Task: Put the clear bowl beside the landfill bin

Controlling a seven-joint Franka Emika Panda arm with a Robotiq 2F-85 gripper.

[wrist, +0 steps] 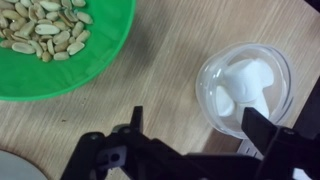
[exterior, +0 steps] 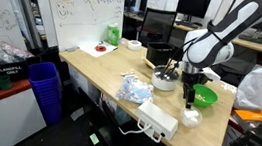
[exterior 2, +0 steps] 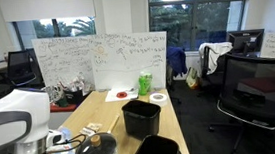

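Observation:
The clear bowl's rim [wrist: 204,108] is already lined up between my open fingers, so my gripper should go down onto it next, on the green bowl's side, and close there.
The clear bowl [wrist: 245,85] sits on the wooden table with white material inside; it also shows in an exterior view [exterior: 191,118] near the table's front edge. My gripper [wrist: 198,125] is open and empty, hovering above the table, the clear bowl ahead of its fingers. It also shows in an exterior view [exterior: 187,87]. The green bowl [wrist: 60,45] holds peanuts beside it. Two black bins [exterior 2: 141,117] [exterior 2: 154,151] stand farther along the table, also seen in an exterior view [exterior: 158,54]. I cannot make out a label on either.
A white lidded pot [exterior: 165,80], crumpled plastic [exterior: 134,89] and a white power strip [exterior: 158,119] lie on the table. A blue bin [exterior: 41,87] stands on the floor. An office chair [exterior 2: 249,87] stands off the table's side.

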